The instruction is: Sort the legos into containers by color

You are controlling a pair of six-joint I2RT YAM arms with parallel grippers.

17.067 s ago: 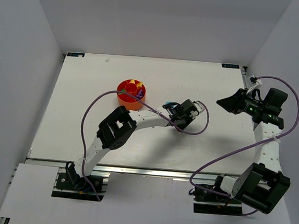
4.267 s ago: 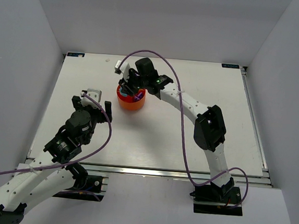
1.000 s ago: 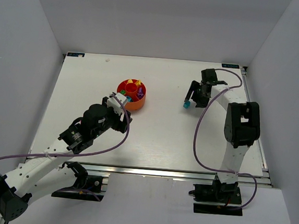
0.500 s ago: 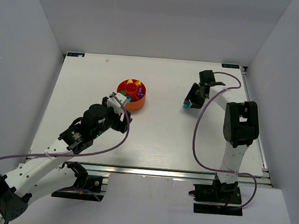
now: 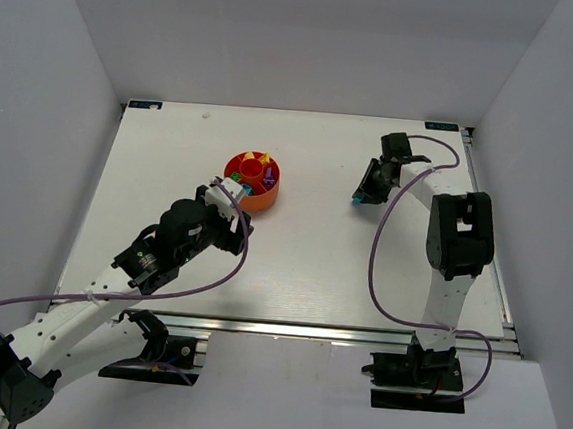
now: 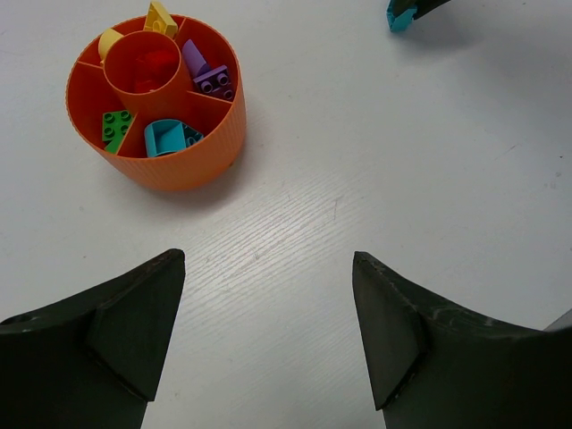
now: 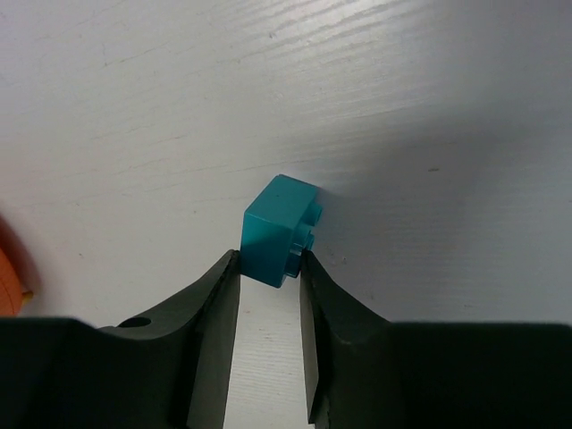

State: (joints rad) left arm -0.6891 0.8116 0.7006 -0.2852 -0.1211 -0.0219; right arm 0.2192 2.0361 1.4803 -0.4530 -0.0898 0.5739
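Note:
My right gripper lifts the matching brick and carries it over the container section with teal legos next, then releases it. That section lies to the brick's left in the top view.
A teal lego brick (image 7: 281,228) lies on the white table at the right, its studs facing sideways. My right gripper (image 7: 266,259) is shut on it, both fingertips pressed against its sides. From the top view the brick (image 5: 358,199) shows at the right gripper (image 5: 365,189). The orange tub (image 6: 179,170) holds yellow (image 6: 161,18), purple (image 6: 210,76), green (image 6: 114,127) and teal (image 6: 170,137) legos in separate compartments, and red pieces (image 6: 154,64) in its central cup. My left gripper (image 6: 268,259) hangs open and empty over bare table, just near of the tub (image 5: 252,183).
White walls enclose the table on three sides. The right arm's purple cable (image 5: 377,273) loops over the table's right part. The left arm (image 5: 179,235) stretches from the near left toward the tub.
The right gripper's fingers have closed in from wide open onto the teal brick. The left arm has moved left and up; the tub has not moved.

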